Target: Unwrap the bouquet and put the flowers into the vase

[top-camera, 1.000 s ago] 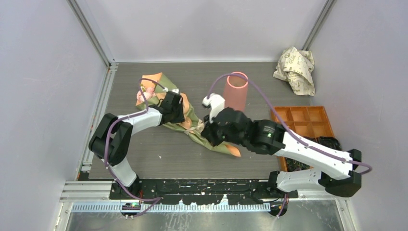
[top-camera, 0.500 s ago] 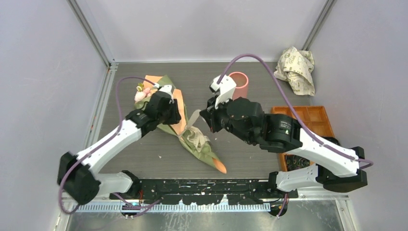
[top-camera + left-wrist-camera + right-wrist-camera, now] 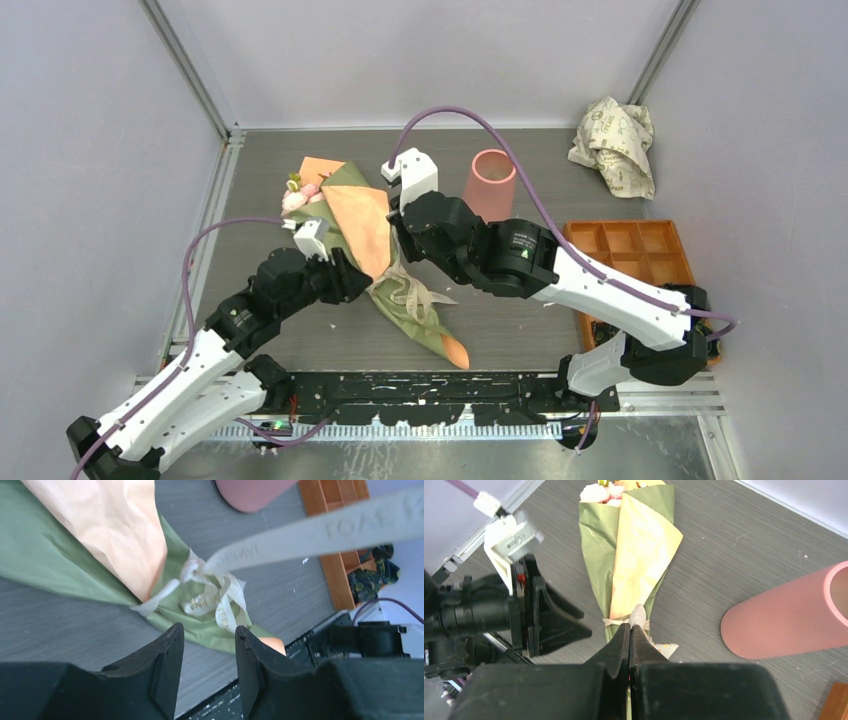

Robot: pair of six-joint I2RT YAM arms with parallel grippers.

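Note:
My right gripper draws the piece of ribbon to the right in the top view next, over the table between vase and tray (image 3: pixel 791 677). It then releases the ribbon, since the ribbon is knotted.
The bouquet (image 3: pixel 380 250), a cone of olive-green and orange paper, lies slantwise on the table, its point toward the near edge. Pink flowers (image 3: pixel 296 198) peep from its wide far-left end. My right gripper (image 3: pixel 630 625) is shut on a strand of the beige ribbon (image 3: pixel 310 532), which runs taut from the knot (image 3: pixel 210 597). In the top view the right gripper (image 3: pixel 398 245) hangs over the bouquet's middle. My left gripper (image 3: pixel 208 630) is open and empty, just left of the knot and above the table. The pink vase (image 3: pixel 490 188) stands upright, to the right of the bouquet.
Crumpled cream printed paper (image 3: pixel 613 140) lies in the far right corner. An orange compartment tray (image 3: pixel 630 250) sits at the right edge, with dark cloths (image 3: pixel 690 300) in it. The arms' black base rail (image 3: pixel 420 385) runs along the near edge.
The right gripper has swung left and away with the ribbon, drawing it taut. The left gripper has let go of the bouquet's wide end, pulled back toward the near side and opened.

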